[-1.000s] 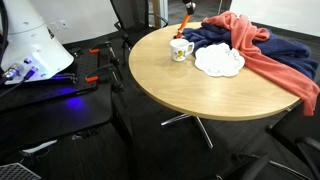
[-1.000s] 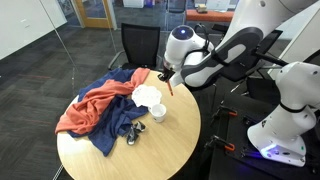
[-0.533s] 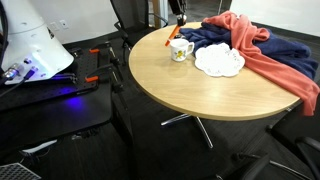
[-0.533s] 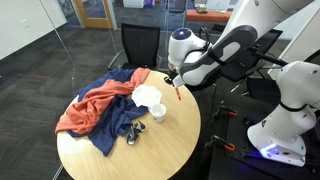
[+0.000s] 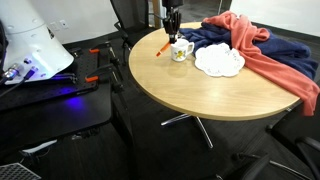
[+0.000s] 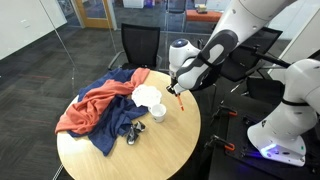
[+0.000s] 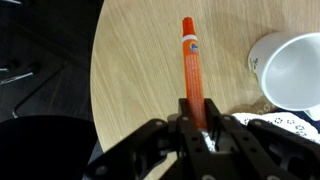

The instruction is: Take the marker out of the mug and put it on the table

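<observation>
The orange marker is still hanging above the table, so my gripper will next lower it straight down beside the white mug (image 5: 181,50) to let it go.
My gripper (image 7: 194,118) is shut on the orange marker (image 7: 190,62) and holds it over the round tan table (image 7: 130,70), its far end pointing away from me. In both exterior views the marker (image 5: 163,47) (image 6: 178,97) hangs slanted below the gripper (image 5: 171,30) (image 6: 175,87), just above the table (image 5: 200,85) (image 6: 160,145) near its edge. The white mug (image 5: 181,50) (image 6: 158,112) (image 7: 292,68) stands upright beside it, empty inside in the wrist view.
A white scalloped doily (image 5: 219,61) (image 6: 147,95) lies next to the mug. Red and blue cloths (image 5: 262,50) (image 6: 100,105) cover the table's far part. A black chair (image 6: 140,45) stands behind the table. A white machine (image 5: 30,50) sits on a black bench.
The gripper with the marker has moved away from above the mug, sideways toward the table edge, and lower. The mug has stayed in place.
</observation>
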`<state>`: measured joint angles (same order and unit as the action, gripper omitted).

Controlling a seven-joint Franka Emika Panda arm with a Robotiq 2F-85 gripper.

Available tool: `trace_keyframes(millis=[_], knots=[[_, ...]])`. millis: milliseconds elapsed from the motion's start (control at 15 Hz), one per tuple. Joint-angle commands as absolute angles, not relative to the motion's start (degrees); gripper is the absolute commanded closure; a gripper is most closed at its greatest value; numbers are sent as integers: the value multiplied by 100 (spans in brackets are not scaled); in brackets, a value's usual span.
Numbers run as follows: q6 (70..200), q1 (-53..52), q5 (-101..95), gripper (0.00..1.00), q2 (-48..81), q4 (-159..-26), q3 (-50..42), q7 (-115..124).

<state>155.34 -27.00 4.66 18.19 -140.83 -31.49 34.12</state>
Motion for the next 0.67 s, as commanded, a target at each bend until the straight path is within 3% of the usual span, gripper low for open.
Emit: trace_keyframes(millis=[0,600], knots=[[15549,-1365,617,95,2344,-13635,-1945,3157],[15612,-352,619,95,3559,-12729,-1236,3105]])
